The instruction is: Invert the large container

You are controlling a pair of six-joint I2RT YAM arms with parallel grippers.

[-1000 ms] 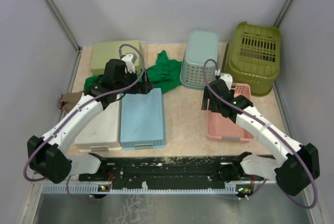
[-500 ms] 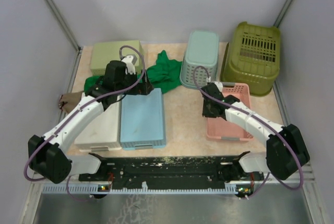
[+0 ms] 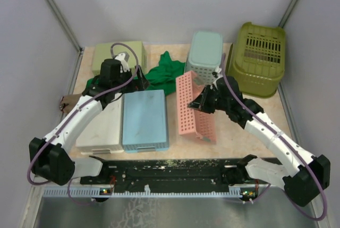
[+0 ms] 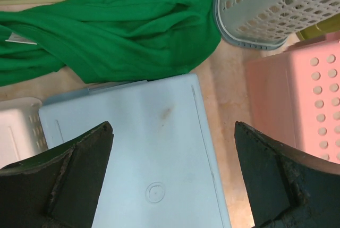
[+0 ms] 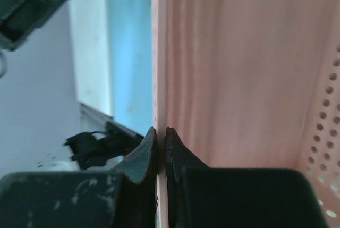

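Observation:
The basket is only sideways. My right gripper should turn over and down toward the bare tabletop by the basket's open side and let go of the basket's pink side.
The large container [image 3: 257, 58], a deep olive-green tub, stands at the back right with its slotted bottom facing up. Neither gripper touches it. My right gripper [image 3: 204, 102] is shut on the thin wall of a pink perforated basket [image 3: 194, 112], which is tipped up on its side in the middle of the table. In the right wrist view the fingers [image 5: 160, 132] pinch that pink wall [image 5: 239, 68] between them. My left gripper [image 4: 172, 153] hangs wide open above a light blue container [image 4: 138, 148], holding nothing.
A pale teal mesh basket [image 3: 204, 58] sits upside down beside the olive tub. A green cloth [image 3: 159, 76] lies at the back centre, a light-green tray [image 3: 114, 55] at the back left. A white container [image 3: 101, 129] lies left of the light blue container [image 3: 144, 119].
My right gripper has shut on the pink basket's wall and lifted it from lying flat to standing on its side, further left. The left arm has drawn back slightly.

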